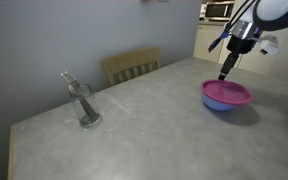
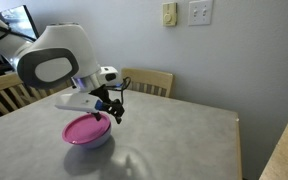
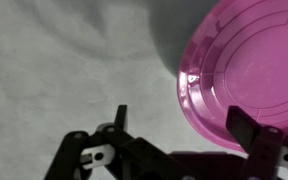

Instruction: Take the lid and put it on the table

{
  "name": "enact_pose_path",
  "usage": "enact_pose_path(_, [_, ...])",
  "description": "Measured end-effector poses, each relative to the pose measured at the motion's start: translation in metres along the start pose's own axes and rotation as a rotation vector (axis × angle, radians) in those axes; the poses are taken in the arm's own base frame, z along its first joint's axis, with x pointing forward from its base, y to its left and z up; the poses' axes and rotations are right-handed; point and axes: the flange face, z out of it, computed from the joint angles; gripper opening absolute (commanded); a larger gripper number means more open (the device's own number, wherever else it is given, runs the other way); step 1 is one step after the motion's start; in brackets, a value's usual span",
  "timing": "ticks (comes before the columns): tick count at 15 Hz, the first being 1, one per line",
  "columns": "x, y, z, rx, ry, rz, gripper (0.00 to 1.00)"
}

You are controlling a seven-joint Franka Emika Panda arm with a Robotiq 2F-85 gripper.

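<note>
The lid's edge (image 1: 214, 82) (image 3: 190, 113) needs to be between my gripper's open fingers, so my gripper should move lower next. One finger hangs beside the lid and the other is over it.
The magenta-pink lid (image 1: 227, 93) lies on top of the blue bowl (image 1: 221, 105) on the grey table (image 1: 134, 130). It shows in both exterior views, also in an exterior view (image 2: 85, 128), and fills the upper right of the wrist view (image 3: 249, 70). My gripper (image 1: 224, 73) hangs just above the lid's rim, near its edge (image 2: 114, 114). In the wrist view the gripper (image 3: 184, 125) is open, with one finger over the table and one over the lid's rim. Nothing is held.
A clear glass with a fork in it (image 1: 83, 102) stands on the table at some distance from the bowl. A wooden chair (image 1: 132, 66) stands at the table's far edge, seen also in an exterior view (image 2: 152, 80).
</note>
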Motion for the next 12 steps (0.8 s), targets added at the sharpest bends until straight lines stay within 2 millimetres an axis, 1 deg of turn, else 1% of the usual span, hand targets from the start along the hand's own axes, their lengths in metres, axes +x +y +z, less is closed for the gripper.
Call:
enact_pose_path(5, [-0.003,0.004,0.001,0.018,-0.004,0.012,1.0])
enact_pose_path(10, [-0.013,0.011,0.015,0.056,-0.051,0.017,1.0])
enact_pose_path(11, [-0.014,0.012,0.018,0.062,-0.059,0.014,0.99])
enact_pose_path(12, [-0.015,0.012,0.02,0.067,-0.066,0.011,0.94])
